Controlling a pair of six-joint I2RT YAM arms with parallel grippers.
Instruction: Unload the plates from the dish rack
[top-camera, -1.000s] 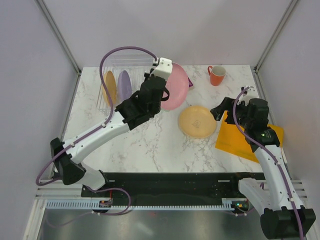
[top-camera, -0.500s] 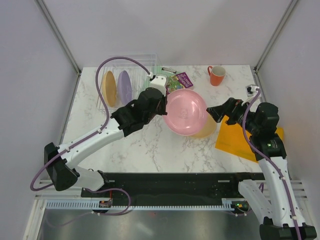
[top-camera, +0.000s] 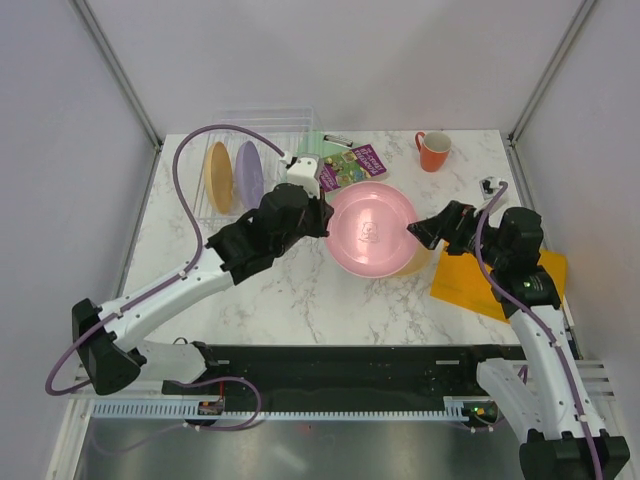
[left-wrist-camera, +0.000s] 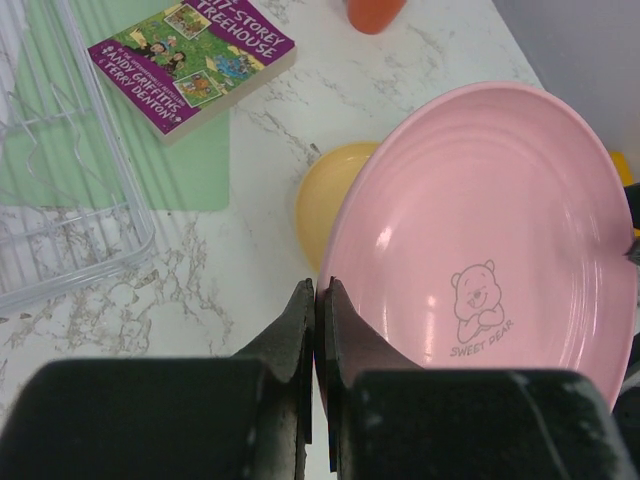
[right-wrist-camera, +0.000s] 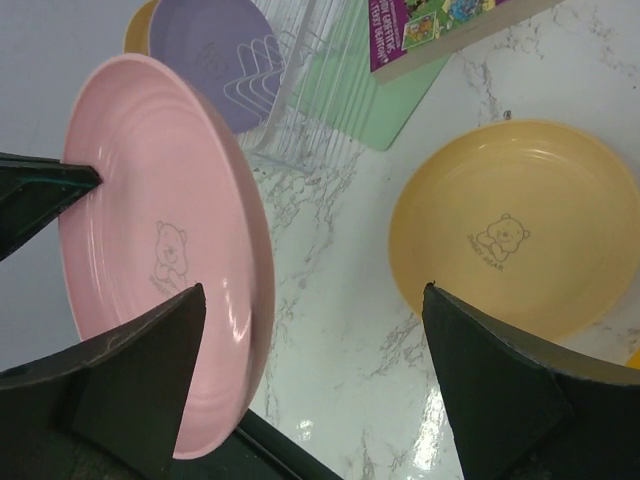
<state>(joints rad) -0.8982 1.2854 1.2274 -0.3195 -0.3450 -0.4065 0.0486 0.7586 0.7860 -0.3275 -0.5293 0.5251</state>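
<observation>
The pink plate's free rim (top-camera: 416, 221) is left of my right gripper in the top view, so next the gripper should slide its open fingers that way astride it and close.
My left gripper (top-camera: 320, 207) is shut on the left rim of the pink plate (top-camera: 370, 228), held tilted above the table; the wrist view shows the grip (left-wrist-camera: 320, 300) on the plate (left-wrist-camera: 490, 230). A yellow plate (right-wrist-camera: 510, 230) lies flat on the table, mostly hidden beneath it from above (top-camera: 424, 262). My right gripper (top-camera: 425, 232) is open at the pink plate's right rim (right-wrist-camera: 150, 260), which sits between its fingers (right-wrist-camera: 314, 290). The clear dish rack (top-camera: 270, 130) at the back left holds a yellow plate (top-camera: 217, 177) and a purple plate (top-camera: 249, 172) upright.
An orange mug (top-camera: 434, 150) stands at the back right. A purple book (top-camera: 350, 163) lies on a pale green sheet (top-camera: 318, 148) beside the rack. An orange sheet (top-camera: 497, 280) lies under my right arm.
My left gripper has carried the pink plate from beside the rack to the right, over the flat yellow plate. My right gripper has moved left to the plate's right rim.
</observation>
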